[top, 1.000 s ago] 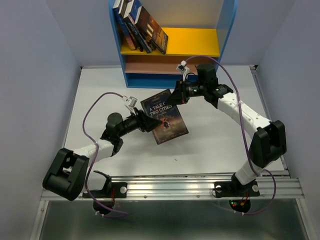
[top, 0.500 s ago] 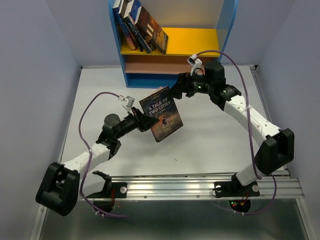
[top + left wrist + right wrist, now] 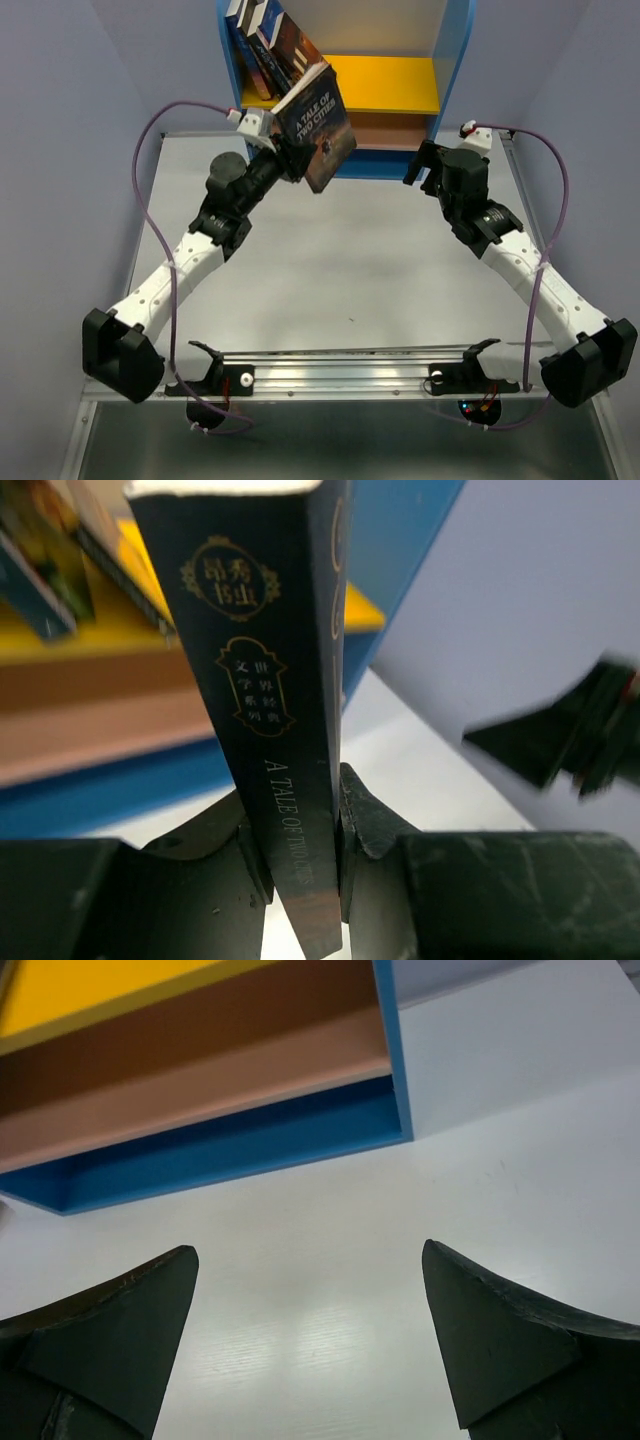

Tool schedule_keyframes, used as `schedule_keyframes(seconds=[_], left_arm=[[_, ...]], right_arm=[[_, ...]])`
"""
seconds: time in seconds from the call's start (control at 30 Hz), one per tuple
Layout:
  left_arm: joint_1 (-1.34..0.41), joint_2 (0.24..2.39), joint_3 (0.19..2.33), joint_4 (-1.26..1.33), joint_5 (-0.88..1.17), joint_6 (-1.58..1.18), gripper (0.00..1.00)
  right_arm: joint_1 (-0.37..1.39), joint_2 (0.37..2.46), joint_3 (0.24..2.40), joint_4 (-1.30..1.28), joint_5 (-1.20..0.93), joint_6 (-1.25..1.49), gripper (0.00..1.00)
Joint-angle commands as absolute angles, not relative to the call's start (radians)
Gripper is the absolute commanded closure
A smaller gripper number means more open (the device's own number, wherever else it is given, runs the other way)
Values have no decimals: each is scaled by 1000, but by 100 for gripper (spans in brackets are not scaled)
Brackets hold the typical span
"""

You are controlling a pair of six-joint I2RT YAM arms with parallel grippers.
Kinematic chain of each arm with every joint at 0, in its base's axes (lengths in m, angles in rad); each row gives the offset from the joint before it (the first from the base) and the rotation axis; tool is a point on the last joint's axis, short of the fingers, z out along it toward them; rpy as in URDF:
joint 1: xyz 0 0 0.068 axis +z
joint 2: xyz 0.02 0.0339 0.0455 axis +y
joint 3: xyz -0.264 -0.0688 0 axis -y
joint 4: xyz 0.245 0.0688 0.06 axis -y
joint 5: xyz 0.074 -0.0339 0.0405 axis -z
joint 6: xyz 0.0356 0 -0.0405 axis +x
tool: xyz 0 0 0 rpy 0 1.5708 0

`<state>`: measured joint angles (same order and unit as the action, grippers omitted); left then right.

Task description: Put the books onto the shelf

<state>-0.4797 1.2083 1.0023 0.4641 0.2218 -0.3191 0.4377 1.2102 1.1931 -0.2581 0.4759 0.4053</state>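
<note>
The dark book goes against the leaning books next, where the yellow board (image 3: 390,85) is free. My left gripper will turn to face the shelf while it moves outward.
A dark paperback titled "A Tale of Two Cities" (image 3: 318,128) hangs in the air just in front of the blue-framed shelf (image 3: 455,60), near its left half. My left gripper (image 3: 286,150) is shut on its spine end; in the left wrist view the spine (image 3: 270,710) stands upright between the two fingers (image 3: 365,815). Several other books (image 3: 275,50) lean against the shelf's left wall on the yellow upper board (image 3: 390,85). My right gripper (image 3: 422,165) is open with nothing in it, high over the table to the right of the shelf's front, with both fingers (image 3: 490,1330) wide apart.
The shelf's brown lower board (image 3: 200,1100) and blue base (image 3: 230,1145) lie just ahead of the right gripper. White table surface (image 3: 350,270) spreads between the two arms. Pale blue walls (image 3: 60,150) close in on both sides.
The right gripper let go of the book, opened wide and drew back to the right. The left arm lifted the book away from the table's middle, up toward the shelf.
</note>
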Motion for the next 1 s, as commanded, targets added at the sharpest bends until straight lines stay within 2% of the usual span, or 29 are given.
schedule_keyframes(seconds=[0.0, 0.23, 0.43, 0.6, 0.97], left_arm=[[-494, 1305, 1267, 589, 57, -262, 100], [-495, 1613, 1659, 574, -90, -206, 100], [-494, 1837, 2007, 503, -98, -164, 100], [-495, 2065, 2333, 318, -189, -135, 100], [-489, 2123, 2333, 333, -440, -5, 100]], right_arm=[[437, 1216, 1157, -264, 585, 434, 0], [437, 1279, 1163, -265, 583, 436, 0], [437, 1330, 1192, -262, 575, 437, 0], [428, 1394, 1207, -262, 531, 431, 0], [428, 1433, 1215, -262, 480, 431, 0]])
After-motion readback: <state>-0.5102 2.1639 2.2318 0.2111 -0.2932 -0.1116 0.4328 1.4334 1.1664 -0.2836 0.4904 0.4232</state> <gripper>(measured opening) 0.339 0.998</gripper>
